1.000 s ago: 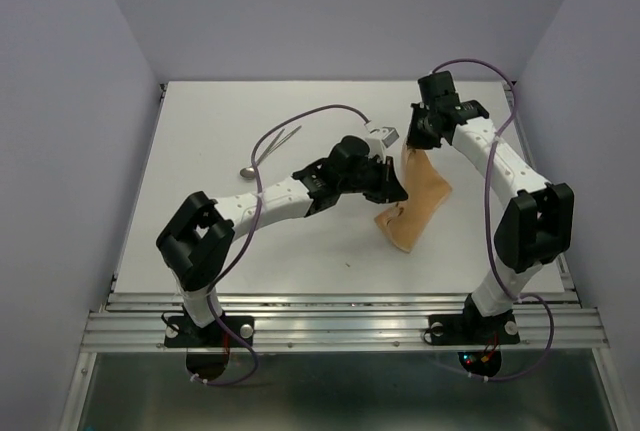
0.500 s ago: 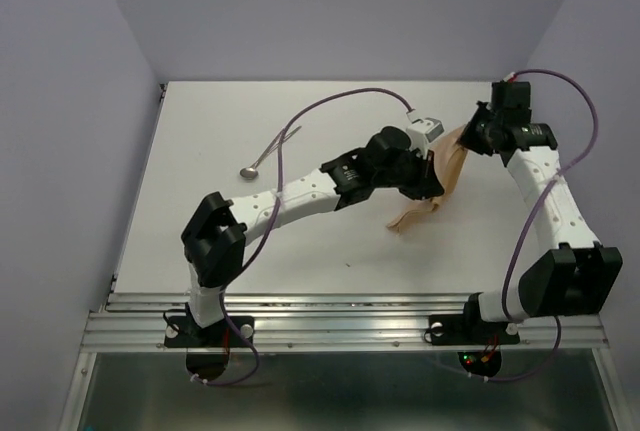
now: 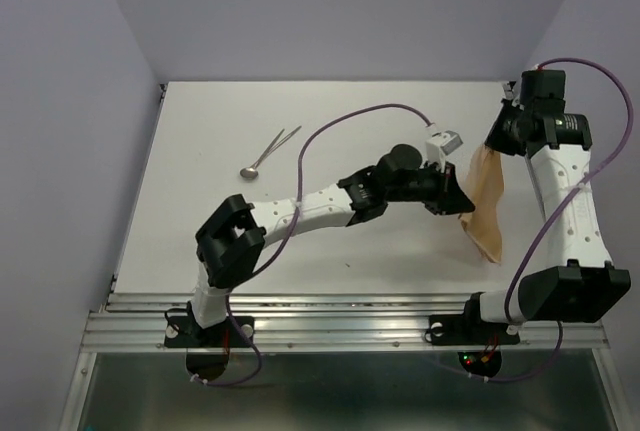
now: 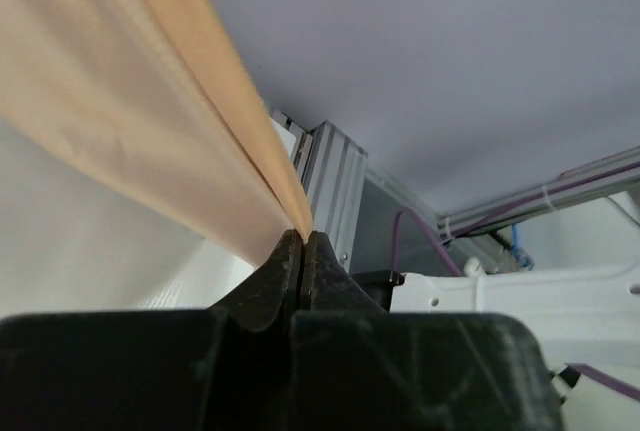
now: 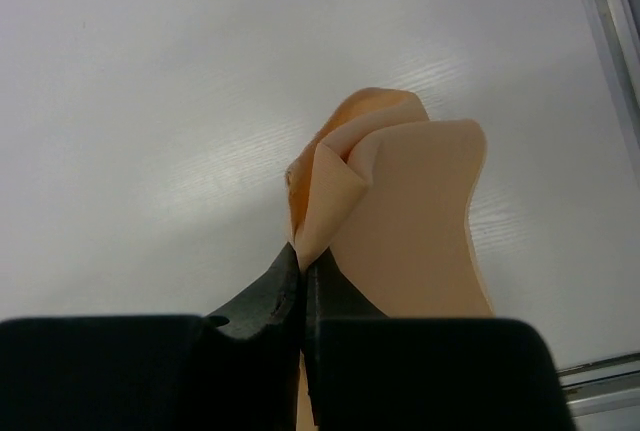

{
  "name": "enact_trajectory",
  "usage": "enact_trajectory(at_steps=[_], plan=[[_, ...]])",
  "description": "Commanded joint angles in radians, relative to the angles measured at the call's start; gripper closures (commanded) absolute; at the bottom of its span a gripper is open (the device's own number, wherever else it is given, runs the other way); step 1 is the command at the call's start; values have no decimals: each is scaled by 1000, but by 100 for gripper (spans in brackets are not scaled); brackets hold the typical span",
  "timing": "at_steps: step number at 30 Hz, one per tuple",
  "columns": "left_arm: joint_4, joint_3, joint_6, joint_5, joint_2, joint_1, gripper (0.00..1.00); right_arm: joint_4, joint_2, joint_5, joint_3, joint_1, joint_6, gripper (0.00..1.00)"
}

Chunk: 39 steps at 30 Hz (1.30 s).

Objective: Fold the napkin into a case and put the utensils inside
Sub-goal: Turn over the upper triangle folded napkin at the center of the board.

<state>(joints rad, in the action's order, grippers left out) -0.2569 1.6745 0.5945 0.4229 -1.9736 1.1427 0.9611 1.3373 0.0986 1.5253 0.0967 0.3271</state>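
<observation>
Next I need to carry the napkin's corner in my right gripper across and down, then release it, since bare tabletop near the utensils lies below and to its left in the top view.
The peach-orange napkin (image 3: pixel 487 201) hangs lifted at the table's right side, stretched between both grippers. My left gripper (image 3: pixel 462 203) is shut on its near-left edge; the cloth (image 4: pixel 150 121) runs up and left from the closed jaws. My right gripper (image 3: pixel 497 147) is shut on a far corner, and the folded cloth (image 5: pixel 400 211) bunches right beyond its tips. The utensils (image 3: pixel 268 151), thin silver pieces with a spoon bowl, lie together on the table at the far left, apart from both grippers.
The white table (image 3: pixel 300 241) is bounded by lavender walls on three sides and a metal rail (image 3: pixel 340 316) at the near edge. The left arm reaches across the middle toward the right; a purple cable (image 3: pixel 350 121) loops above it.
Both grippers have carried the napkin to the right, from the table's centre-right toward the right edge. The cloth has lifted off the surface and hangs stretched between them.
</observation>
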Motion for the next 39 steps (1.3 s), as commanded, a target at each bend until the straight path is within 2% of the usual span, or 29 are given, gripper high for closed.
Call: enact_trajectory(at_steps=[1,6,10,14,18,24,39], plan=[[-365,-300,244,294,169,6,100,-209,132,19,157,-56,-65,99],[-550,-605,309,254,239,-80,100,-254,354,75,217,-239,-57,99],[-708,-841,375,215,300,-144,100,-337,479,44,219,-342,-19,99],[-737,-1008,386,172,390,-202,100,-400,581,10,248,-429,7,99],[-726,-1081,383,129,452,-228,100,-412,667,-14,292,-480,24,99],[-775,-1151,429,123,460,-261,100,-413,764,-22,329,-528,41,99],[-838,-1266,492,155,460,-331,100,-449,832,29,331,-580,105,99]])
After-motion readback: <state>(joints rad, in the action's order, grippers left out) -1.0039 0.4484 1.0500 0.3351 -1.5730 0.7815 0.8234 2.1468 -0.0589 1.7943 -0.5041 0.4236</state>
